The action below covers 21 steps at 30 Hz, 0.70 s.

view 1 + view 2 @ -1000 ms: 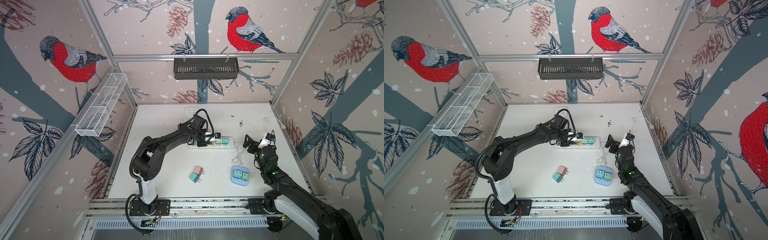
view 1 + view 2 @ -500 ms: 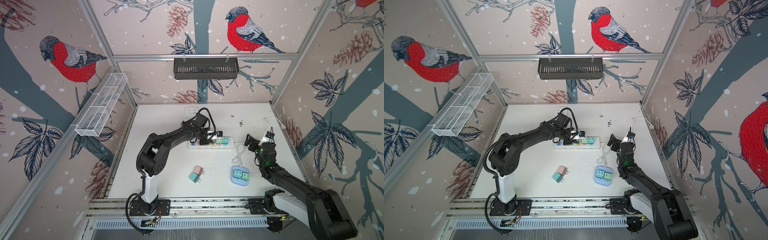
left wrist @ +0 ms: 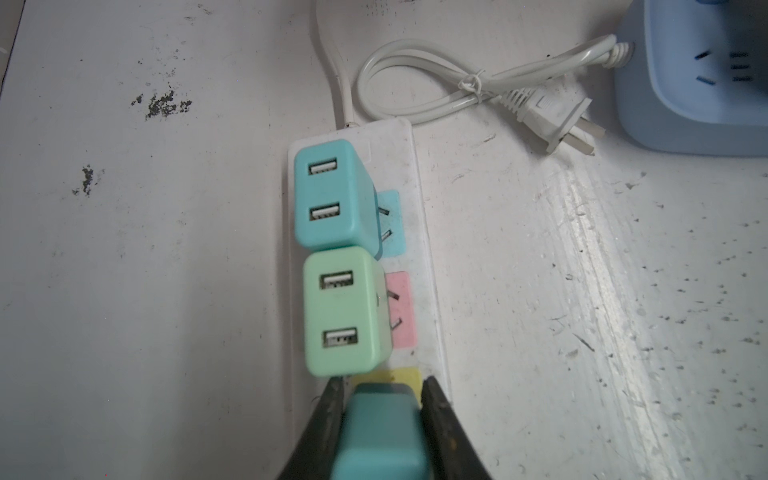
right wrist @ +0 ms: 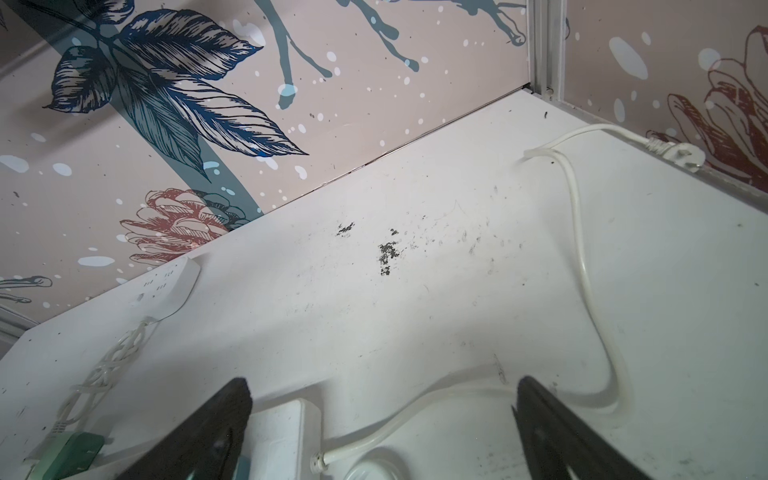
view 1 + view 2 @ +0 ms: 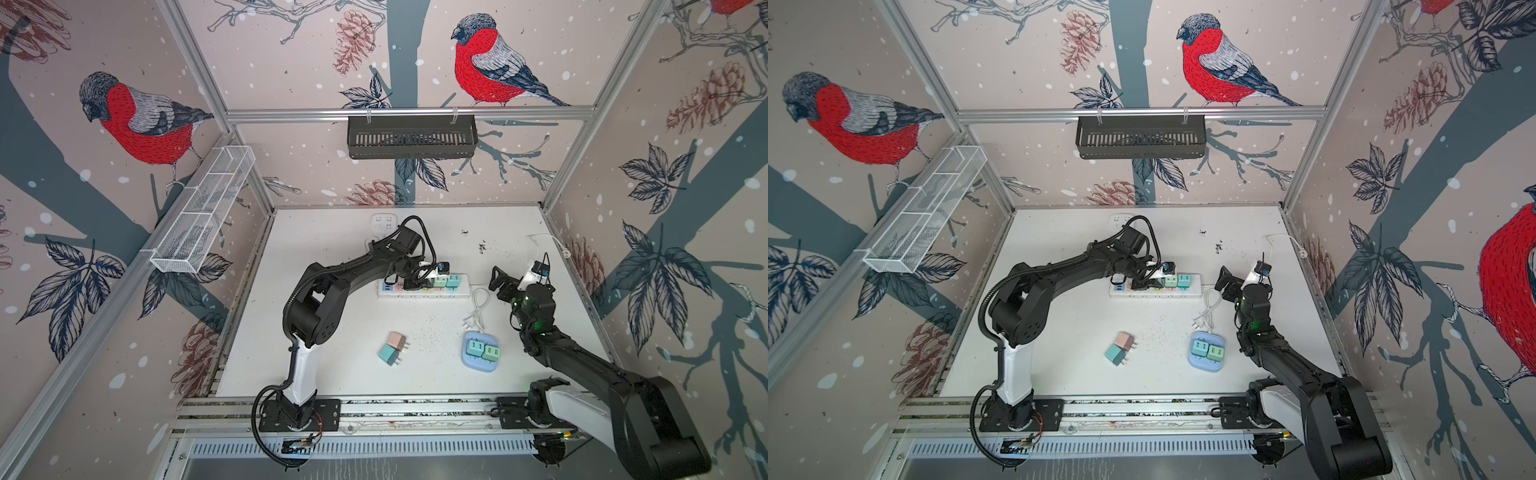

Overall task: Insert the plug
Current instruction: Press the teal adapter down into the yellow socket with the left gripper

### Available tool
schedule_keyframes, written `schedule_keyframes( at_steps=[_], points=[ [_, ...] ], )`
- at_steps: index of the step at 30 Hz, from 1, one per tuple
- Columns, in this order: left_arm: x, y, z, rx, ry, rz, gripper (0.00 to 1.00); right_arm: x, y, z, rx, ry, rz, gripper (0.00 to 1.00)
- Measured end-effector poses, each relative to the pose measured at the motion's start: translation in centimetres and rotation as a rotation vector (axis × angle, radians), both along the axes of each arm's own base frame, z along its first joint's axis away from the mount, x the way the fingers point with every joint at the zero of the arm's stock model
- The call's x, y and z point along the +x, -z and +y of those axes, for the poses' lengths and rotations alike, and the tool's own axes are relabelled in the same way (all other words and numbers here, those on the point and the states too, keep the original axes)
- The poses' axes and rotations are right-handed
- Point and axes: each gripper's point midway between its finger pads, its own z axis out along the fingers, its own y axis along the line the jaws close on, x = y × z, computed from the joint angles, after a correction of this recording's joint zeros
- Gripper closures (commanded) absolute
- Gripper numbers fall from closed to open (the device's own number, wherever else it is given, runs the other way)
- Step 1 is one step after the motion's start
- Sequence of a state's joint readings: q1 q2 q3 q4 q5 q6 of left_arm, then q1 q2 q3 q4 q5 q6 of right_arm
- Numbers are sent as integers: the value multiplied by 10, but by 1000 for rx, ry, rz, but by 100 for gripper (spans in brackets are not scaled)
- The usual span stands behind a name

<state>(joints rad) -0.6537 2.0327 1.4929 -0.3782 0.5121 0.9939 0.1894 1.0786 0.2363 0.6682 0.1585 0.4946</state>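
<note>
The held plug is out of line with the green plug, so the robot's left gripper will next move toward the green one and down beside the yellow patch (image 5: 428, 289) (image 3: 401, 376) to release.
My left gripper (image 3: 382, 390) is shut on a teal plug (image 3: 380, 432), whose front end sits over the yellow socket patch (image 3: 401, 376) of the white power strip (image 3: 424, 266). A green plug (image 3: 343, 309) and another teal plug (image 3: 328, 195) stand plugged in beside it. In both top views the left gripper (image 5: 415, 282) (image 5: 1146, 284) is down on the strip (image 5: 424, 292) (image 5: 1154, 292). My right gripper (image 4: 382, 399) (image 5: 509, 282) is open and empty, hovering by the strip's cable end (image 4: 286, 424).
A blue socket block (image 5: 473, 365) holding two plugs stands at front right, its coiled white cable (image 5: 478, 309) beside it. Loose pink (image 5: 397, 340) and teal (image 5: 390, 354) plugs lie mid-front. A white socket (image 5: 382, 222) sits at the back wall. The strip's cord (image 4: 582, 266) trails right.
The left arm's elbow has swung a little to the right while its gripper stays on the strip with the plug. The right arm has drawn in slightly, gripper still open.
</note>
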Motion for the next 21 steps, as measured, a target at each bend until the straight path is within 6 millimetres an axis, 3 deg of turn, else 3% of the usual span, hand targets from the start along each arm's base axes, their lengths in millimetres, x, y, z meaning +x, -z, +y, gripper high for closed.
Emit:
schedule_keyframes(
  at_steps=[21],
  points=[
    [4,3,-7,-13,-12,29,100,0,-1,2,3,-10,-4,0]
  ],
)
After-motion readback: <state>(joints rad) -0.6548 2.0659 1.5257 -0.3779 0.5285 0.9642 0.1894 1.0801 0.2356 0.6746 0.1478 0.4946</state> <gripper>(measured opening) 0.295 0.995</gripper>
